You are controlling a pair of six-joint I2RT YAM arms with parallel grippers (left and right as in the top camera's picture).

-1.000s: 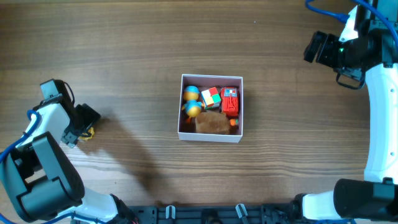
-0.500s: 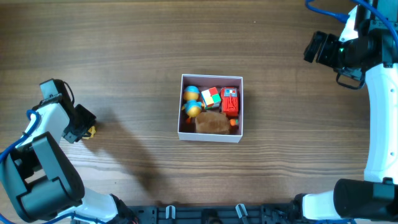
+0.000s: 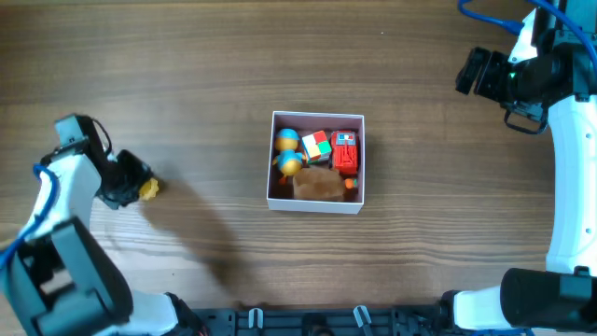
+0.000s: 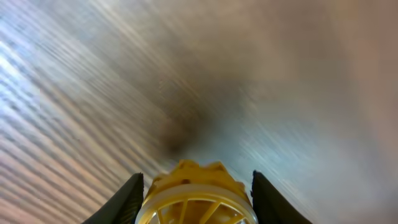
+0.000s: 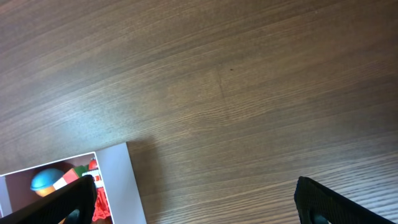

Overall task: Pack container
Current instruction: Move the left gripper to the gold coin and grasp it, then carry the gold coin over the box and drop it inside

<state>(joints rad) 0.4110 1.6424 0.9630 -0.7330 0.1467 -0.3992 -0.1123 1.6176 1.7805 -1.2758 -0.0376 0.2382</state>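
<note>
My left gripper rises next and moves across, then opens from above to drop the yellow wheel-like toy into the container's free near corner (image 3: pixel 282 190), to the gripper's right in the overhead view.
The container (image 3: pixel 316 204) is a square white-walled box at the table's middle. It holds a blue-and-orange toy (image 3: pixel 287 151), a coloured cube (image 3: pixel 316 145), a red toy (image 3: pixel 346 152) and a brown furry toy (image 3: pixel 317 184). My left gripper (image 3: pixel 140 183) is at the far left and is shut on a yellow wheel-like toy (image 3: pixel 149 188). The toy fills the bottom of the left wrist view (image 4: pixel 198 199) between the fingers. My right gripper (image 3: pixel 471 71) is open and empty at the far right, high above the table. The container's corner (image 5: pixel 118 180) shows in the right wrist view.
The wooden table (image 3: pixel 187 75) runs under everything. The arm bases stand along the front edge, left (image 3: pixel 65 271) and right (image 3: pixel 560 289).
My left gripper has moved to the right and a little up with the yellow toy in it. The right arm has not moved.
</note>
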